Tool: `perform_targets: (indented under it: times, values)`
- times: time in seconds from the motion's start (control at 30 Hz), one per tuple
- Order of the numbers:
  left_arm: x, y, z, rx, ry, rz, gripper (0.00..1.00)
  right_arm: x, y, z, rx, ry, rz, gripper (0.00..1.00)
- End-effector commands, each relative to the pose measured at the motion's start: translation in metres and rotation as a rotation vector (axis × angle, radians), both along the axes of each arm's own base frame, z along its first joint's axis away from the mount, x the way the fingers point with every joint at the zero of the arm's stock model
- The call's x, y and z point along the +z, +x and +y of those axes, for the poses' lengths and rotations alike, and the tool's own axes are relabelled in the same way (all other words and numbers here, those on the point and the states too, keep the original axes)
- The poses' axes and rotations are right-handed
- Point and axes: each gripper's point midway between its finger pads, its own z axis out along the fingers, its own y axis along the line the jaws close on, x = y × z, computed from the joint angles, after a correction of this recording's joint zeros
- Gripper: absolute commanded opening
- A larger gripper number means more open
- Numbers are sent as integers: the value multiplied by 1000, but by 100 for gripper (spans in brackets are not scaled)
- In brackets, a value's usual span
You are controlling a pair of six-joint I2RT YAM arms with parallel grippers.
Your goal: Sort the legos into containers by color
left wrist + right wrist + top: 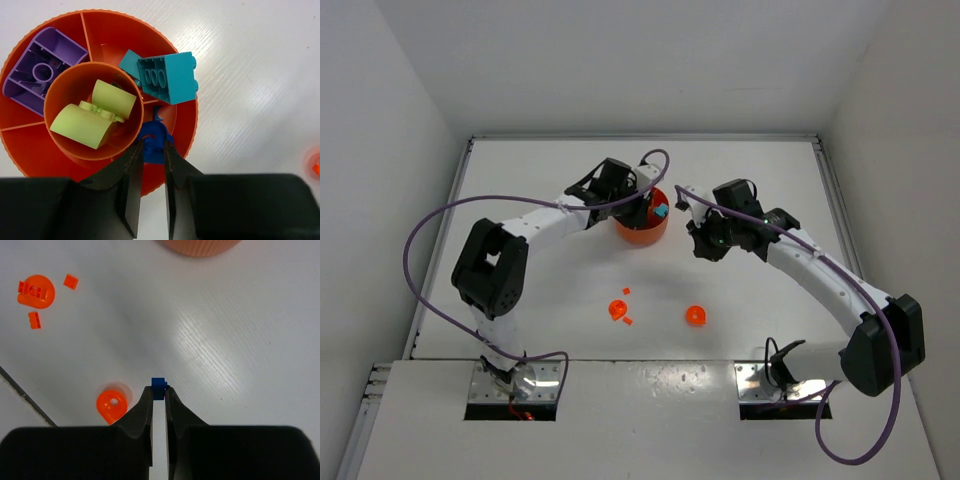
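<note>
The right gripper should move outward and to the left in the top view, over the near section of the dish, because the tiny brick in the gripper matches the blue there.
The round orange dish [165, 35] stands at the table's middle back, also in the top view [642, 236]. Its centre cup holds lime green bricks [95, 117]; a purple brick [42, 67] lies in a left compartment and a cyan brick [167, 77] lies across the right rim. My left gripper [153, 147] is shut on a blue brick [152, 142] over the dish's near compartment. My right gripper [159, 390] is shut on a tiny blue brick [158, 386] above the table, right of the dish [708, 243].
A round orange piece [111, 406] lies left of my right fingers. Another round orange piece [35, 290] and small orange bricks [70, 281] lie farther left; both rounds show in the top view [618, 309] [696, 316]. White walls enclose the table.
</note>
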Motion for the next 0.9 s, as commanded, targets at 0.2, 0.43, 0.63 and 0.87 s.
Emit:
perform_targets:
  times: [0.2, 0.43, 0.63, 0.87]
  values:
    - [47, 0, -13, 8, -19, -129, 33, 16, 8, 7, 4, 44, -28, 0]
    - [58, 0, -6, 35, -15, -160, 46, 16, 8, 7, 4, 44, -28, 0]
    - [117, 0, 22, 96, -81, -265, 36, 19, 14, 24, 56, 47, -10, 0]
    - [165, -3, 118, 283, -200, -320, 38, 40, 56, 56, 83, 89, -45, 0]
